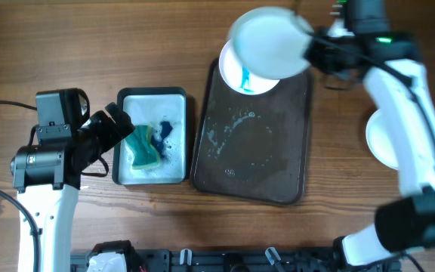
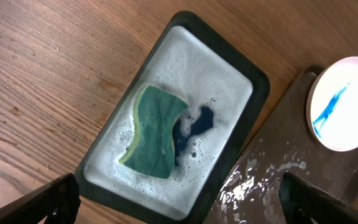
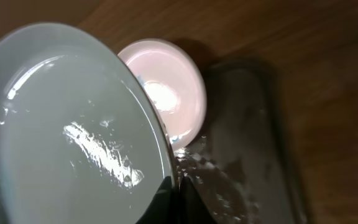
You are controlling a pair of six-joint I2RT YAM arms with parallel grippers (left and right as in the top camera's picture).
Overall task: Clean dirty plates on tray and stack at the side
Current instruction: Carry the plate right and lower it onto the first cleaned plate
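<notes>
My right gripper moves toward the right in the overhead view and down and releases its plate onto the white plate (image 1: 383, 140) next, since that one already lies aside.
My right gripper (image 1: 317, 50) is shut on the rim of a wet white plate (image 1: 269, 41) and holds it tilted above the far end of the dark tray (image 1: 255, 151). The right wrist view shows the fingers (image 3: 178, 198) pinching this plate (image 3: 73, 124). A dirty plate (image 1: 242, 77) with a blue streak lies on the tray under it, and also shows in the left wrist view (image 2: 344, 102) and the right wrist view (image 3: 166, 87). My left gripper (image 1: 121, 125) is open and empty at the left edge of the soapy basin (image 1: 153, 98), above a green sponge (image 2: 154, 130).
A white plate (image 1: 380, 140) lies on the table right of the tray, partly under my right arm. The tray surface is wet with foam patches (image 2: 253, 180). Blue stain floats in the basin's foam (image 2: 197, 124).
</notes>
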